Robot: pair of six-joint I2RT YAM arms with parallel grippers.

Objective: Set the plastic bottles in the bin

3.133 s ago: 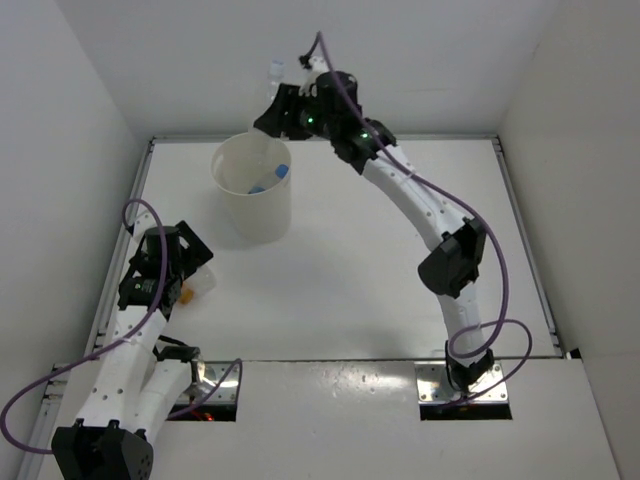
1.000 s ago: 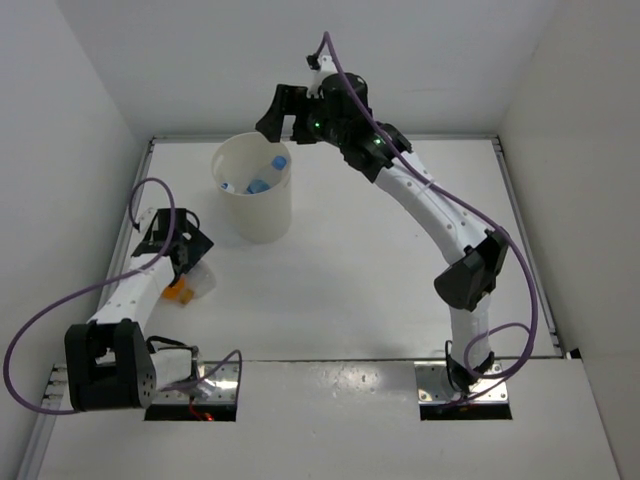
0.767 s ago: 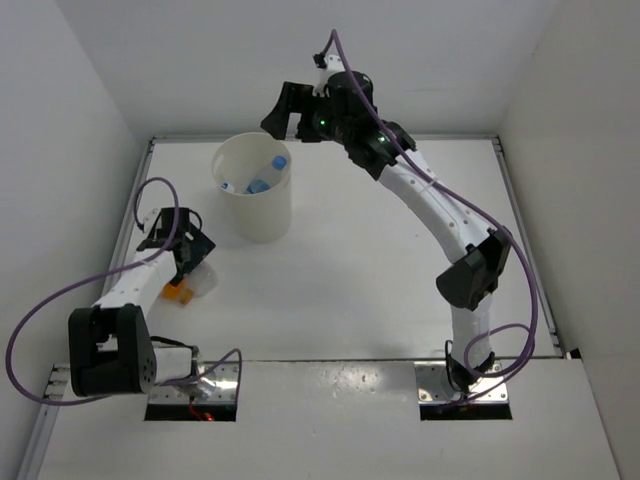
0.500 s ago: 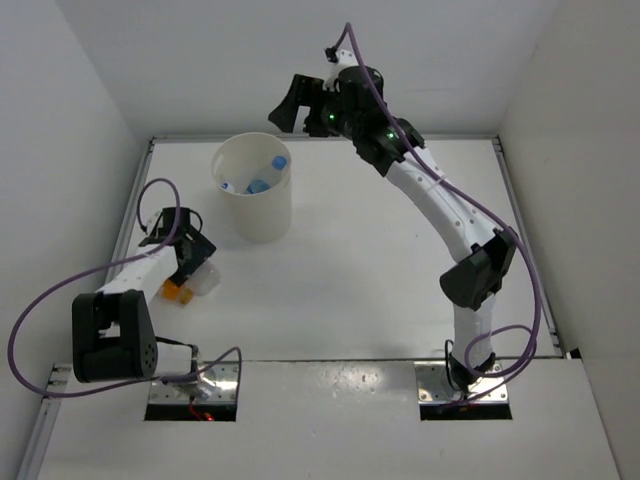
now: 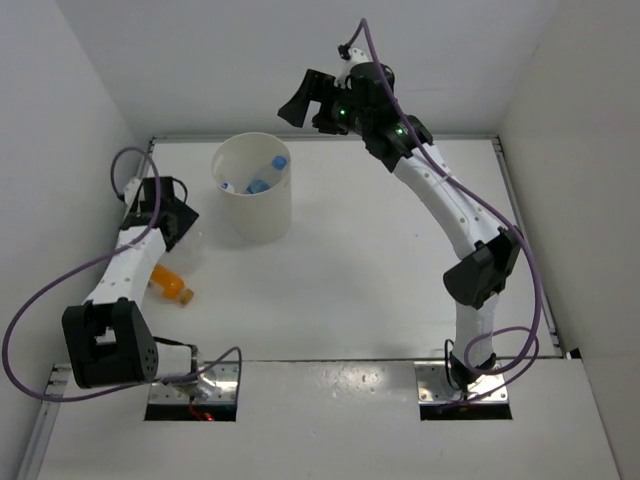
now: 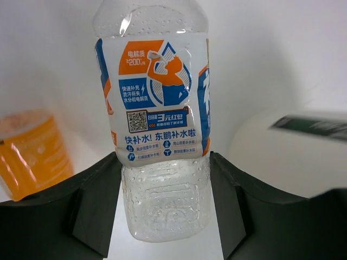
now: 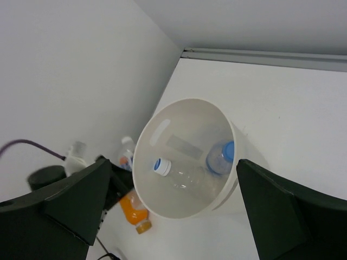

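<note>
The bin's opening [image 5: 250, 165] is above my left gripper and to its right in the top view, so I will lift the clear plastic bottle over the bin's rim next and let it go.
My left gripper [image 6: 165, 216] is shut on a clear plastic bottle [image 6: 157, 124] with a white, blue and orange label, gripping it near its base. In the top view the left gripper [image 5: 178, 225] sits left of the white bin [image 5: 250, 215]. An orange bottle [image 5: 170, 285] lies on the table beside that arm. Inside the bin lie a blue-capped bottle [image 7: 222, 157] and a clear bottle [image 7: 181, 174]. My right gripper [image 5: 305, 100] hangs open and empty, high behind the bin.
The left wall stands close beside the left arm. In the right wrist view the orange bottle [image 7: 134, 214] lies just outside the bin's rim [image 7: 142, 135]. The bin's wall [image 6: 293, 157] shows to the right of the held bottle.
The left gripper has closed on the labelled bottle and carried it back and left, away from the orange bottle. The right arm has drawn up and to the right, away from the bin.
</note>
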